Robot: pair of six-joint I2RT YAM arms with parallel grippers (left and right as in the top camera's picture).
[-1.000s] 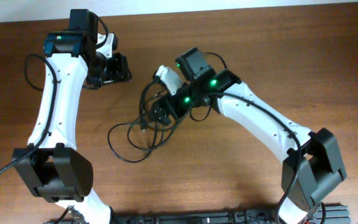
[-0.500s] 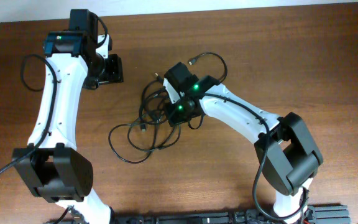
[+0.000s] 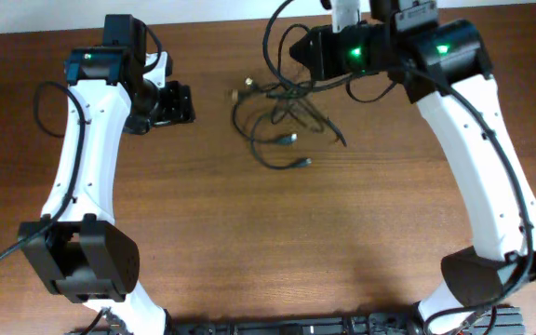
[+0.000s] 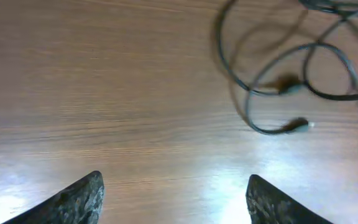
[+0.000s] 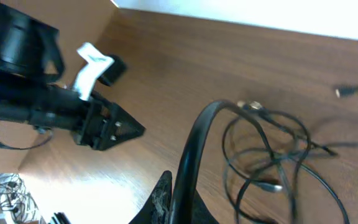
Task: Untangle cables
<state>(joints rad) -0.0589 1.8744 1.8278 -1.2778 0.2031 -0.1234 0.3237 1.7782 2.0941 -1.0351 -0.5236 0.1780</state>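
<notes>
My right gripper moves to the right in the overhead view next, then down to release the cable, as bare wood lies below it on that side.
The cables (image 3: 279,116) are thin black cords in a loose tangle on the wooden table, with small plug ends (image 3: 302,164) trailing toward me. My right gripper (image 3: 298,51) is raised near the table's far edge and shut on one cable. In the right wrist view that cable (image 5: 192,149) arches up from between the fingers (image 5: 165,194) toward the tangle (image 5: 267,155). My left gripper (image 3: 177,104) is open and holds nothing, to the left of the tangle. In the left wrist view its fingertips (image 4: 82,198) frame bare wood, and cable loops (image 4: 303,87) lie further out to the right.
The white wall edge (image 3: 203,9) runs along the back of the table. The left arm (image 5: 48,106) shows in the right wrist view, close to the tangle. A single plug (image 5: 347,91) lies apart at the right. Black equipment (image 3: 324,326) sits at the front edge.
My right gripper shut on a cable at the table's middle, then rose toward the far edge, dragging the tangle back and spreading it. The left gripper opened wider.
</notes>
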